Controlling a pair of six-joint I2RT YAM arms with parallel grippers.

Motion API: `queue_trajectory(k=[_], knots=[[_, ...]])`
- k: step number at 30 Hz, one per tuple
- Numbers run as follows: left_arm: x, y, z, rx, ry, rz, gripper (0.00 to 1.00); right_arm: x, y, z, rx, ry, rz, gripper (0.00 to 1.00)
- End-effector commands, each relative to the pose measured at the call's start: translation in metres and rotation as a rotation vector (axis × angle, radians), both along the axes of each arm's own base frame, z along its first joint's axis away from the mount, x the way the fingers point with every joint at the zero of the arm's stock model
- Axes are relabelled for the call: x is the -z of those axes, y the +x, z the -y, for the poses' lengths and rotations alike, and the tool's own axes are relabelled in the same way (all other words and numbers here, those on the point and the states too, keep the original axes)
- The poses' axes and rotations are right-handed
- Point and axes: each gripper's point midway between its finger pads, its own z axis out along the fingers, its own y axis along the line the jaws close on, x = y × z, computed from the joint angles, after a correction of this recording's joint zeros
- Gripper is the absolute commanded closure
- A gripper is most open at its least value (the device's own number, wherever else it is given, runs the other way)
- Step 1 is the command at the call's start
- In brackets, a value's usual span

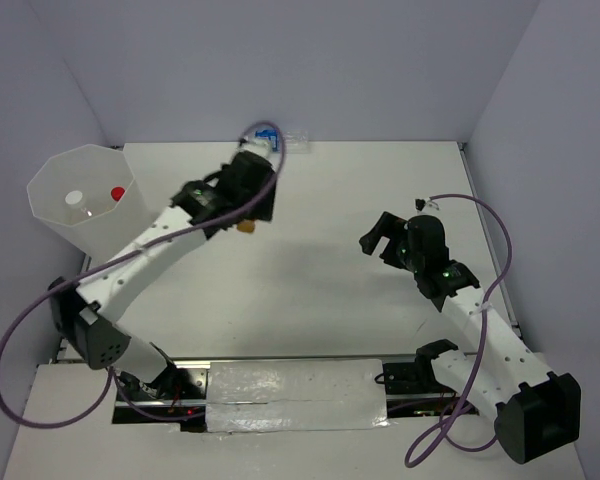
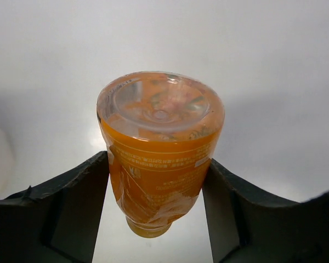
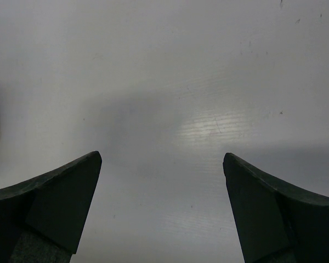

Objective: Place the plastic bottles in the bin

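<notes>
I will swing my left gripper to the left in the top view, over the bin's opening (image 1: 92,186), and release the orange bottle, as there is room beside the capped bottles.
My left gripper (image 1: 248,222) is shut on an orange juice bottle (image 2: 159,148), whose clear base faces the wrist camera and whose cap end points down. The bottle shows as an orange bit under the wrist in the top view (image 1: 246,227), held over the table right of the bin (image 1: 50,170). The translucent white bin stands at the back left; a white-capped bottle (image 1: 73,198) and a red-capped bottle (image 1: 117,192) lie inside it. A blue-labelled bottle (image 1: 292,141) lies at the back wall, partly behind the left arm. My right gripper (image 1: 378,235) is open and empty; the wrist view shows only bare table between its fingers (image 3: 71,197). The second orange bottle is out of view.
Walls enclose the white table (image 1: 320,290) at the back and both sides. The left arm stretches diagonally from its base towards the back centre. Purple cables loop beside both arms.
</notes>
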Motion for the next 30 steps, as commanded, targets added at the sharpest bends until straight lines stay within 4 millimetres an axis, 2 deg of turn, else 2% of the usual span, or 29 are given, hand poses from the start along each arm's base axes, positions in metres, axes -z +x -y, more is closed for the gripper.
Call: queue_trajectory(k=[1,3,5,6,7,8,9,13,15,16,18,20,23,28,30], knots=[[-0.083,0.025,-0.059,-0.181,-0.043,0.196,0.72,-0.017,0.01,-0.007,-0.012,0.028,0.051,0.0],[-0.114,0.036,-0.094,-0.265,-0.048,0.273,0.71,-0.019,0.01,-0.007,-0.016,0.026,0.053,0.0],[-0.129,0.041,-0.116,-0.313,-0.057,0.303,0.71,-0.021,0.01,-0.007,-0.016,0.027,0.056,0.0],[-0.135,0.047,-0.14,-0.375,-0.055,0.316,0.71,-0.022,0.011,-0.007,-0.015,0.026,0.058,0.0],[-0.141,0.048,-0.152,-0.408,-0.056,0.326,0.71,-0.023,0.011,-0.007,-0.015,0.027,0.06,0.0],[-0.144,0.049,-0.164,-0.443,-0.055,0.332,0.71,-0.023,0.011,-0.007,-0.015,0.029,0.06,0.0],[-0.15,0.051,-0.189,-0.521,-0.064,0.347,0.71,-0.024,0.011,-0.007,-0.016,0.032,0.062,0.0],[-0.168,0.043,-0.236,-0.674,-0.132,0.415,0.69,-0.023,0.01,-0.008,-0.013,0.036,0.058,0.0],[-0.169,0.039,-0.263,-0.76,-0.131,0.431,0.69,-0.021,0.009,-0.008,-0.014,0.037,0.055,0.0],[-0.168,0.034,-0.283,-0.827,-0.134,0.436,0.68,-0.02,0.009,-0.008,-0.012,0.035,0.05,0.0],[-0.173,0.031,-0.294,-0.857,-0.163,0.45,0.68,-0.018,0.009,-0.008,-0.015,0.031,0.044,0.0],[-0.179,0.025,-0.316,-0.897,-0.184,0.481,0.67,-0.017,0.01,-0.008,-0.015,0.031,0.044,0.0],[-0.182,0.022,-0.327,-0.916,-0.199,0.493,0.65,-0.014,0.011,-0.009,-0.016,0.034,0.041,0.0],[-0.169,0.014,-0.354,-1.042,-0.206,0.475,0.63,-0.008,0.013,-0.01,-0.017,0.037,0.027,0.0],[-0.152,0.006,-0.368,-1.102,-0.209,0.452,0.55,-0.008,0.013,-0.01,-0.016,0.04,0.026,0.0]])
